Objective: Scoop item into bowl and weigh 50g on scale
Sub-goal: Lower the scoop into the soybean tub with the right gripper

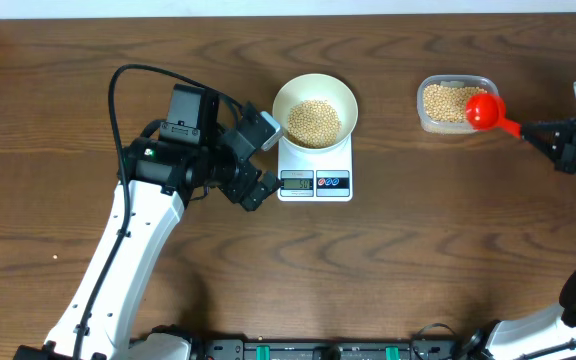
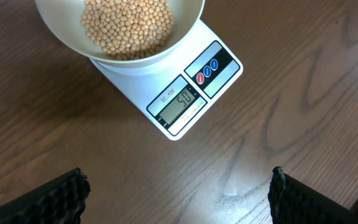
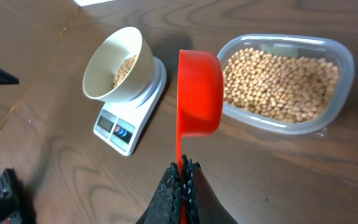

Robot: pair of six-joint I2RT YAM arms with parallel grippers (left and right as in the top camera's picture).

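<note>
My right gripper will shift left in the overhead view, lower the scoop (image 1: 486, 110) onto the tub's beans and release the handle, since the scale shows the asked weight.
The white bowl (image 1: 314, 104) holds tan beans (image 1: 313, 121) and stands on the white scale (image 1: 315, 168). In the left wrist view the scale (image 2: 185, 93) shows 50 on its display, with the bowl (image 2: 120, 31) on it. My left gripper (image 1: 258, 165) is open and empty beside the scale's left edge; its fingers (image 2: 178, 193) frame bare wood. My right gripper (image 1: 536, 133) is shut on the handle of a red scoop (image 1: 486, 110), held over the clear tub's right end. The scoop (image 3: 199, 93) is tipped on its side, and I see no beans in it.
A clear plastic tub (image 1: 455, 103) of beans sits at the back right, also in the right wrist view (image 3: 284, 84). The left arm's black cable (image 1: 118, 90) loops over the table's left part. The table's far edge runs along the top.
</note>
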